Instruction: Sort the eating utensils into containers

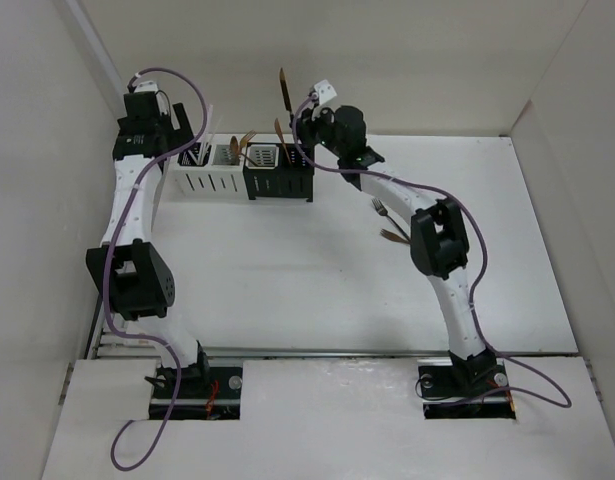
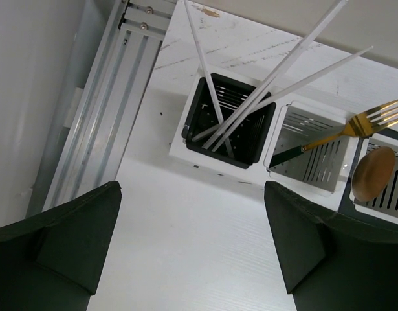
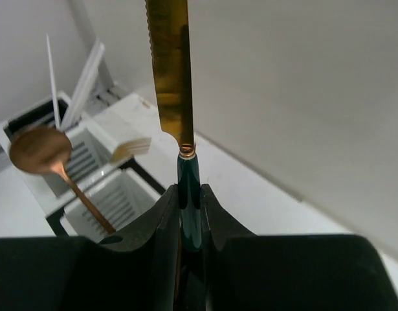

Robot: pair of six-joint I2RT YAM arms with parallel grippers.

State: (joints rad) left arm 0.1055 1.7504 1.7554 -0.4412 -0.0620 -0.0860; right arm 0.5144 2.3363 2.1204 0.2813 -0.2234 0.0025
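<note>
The gold knife goes down handle-down in my right gripper toward the opening of the end black container next, then its dark green handle comes free.
The containers (image 1: 245, 178) stand in a row at the back of the table, two white on the left and two black on the right. White chopsticks (image 2: 250, 97) lean in the leftmost one. A gold fork (image 2: 370, 118) is in the second and a copper spoon (image 2: 373, 172) in the third. My right gripper (image 3: 189, 194) is shut on the dark green handle of a gold knife (image 3: 171, 71). It holds the blade upright above the black containers (image 1: 283, 88). My left gripper (image 2: 192, 188) is open with nothing between its fingers, just in front of the chopstick container.
A silver fork (image 1: 378, 209) and a copper utensil (image 1: 393, 236) lie loose on the table, right of the containers and beside my right arm. Walls close in the table at the back and on both sides. A metal rail (image 2: 101, 110) runs along the left wall.
</note>
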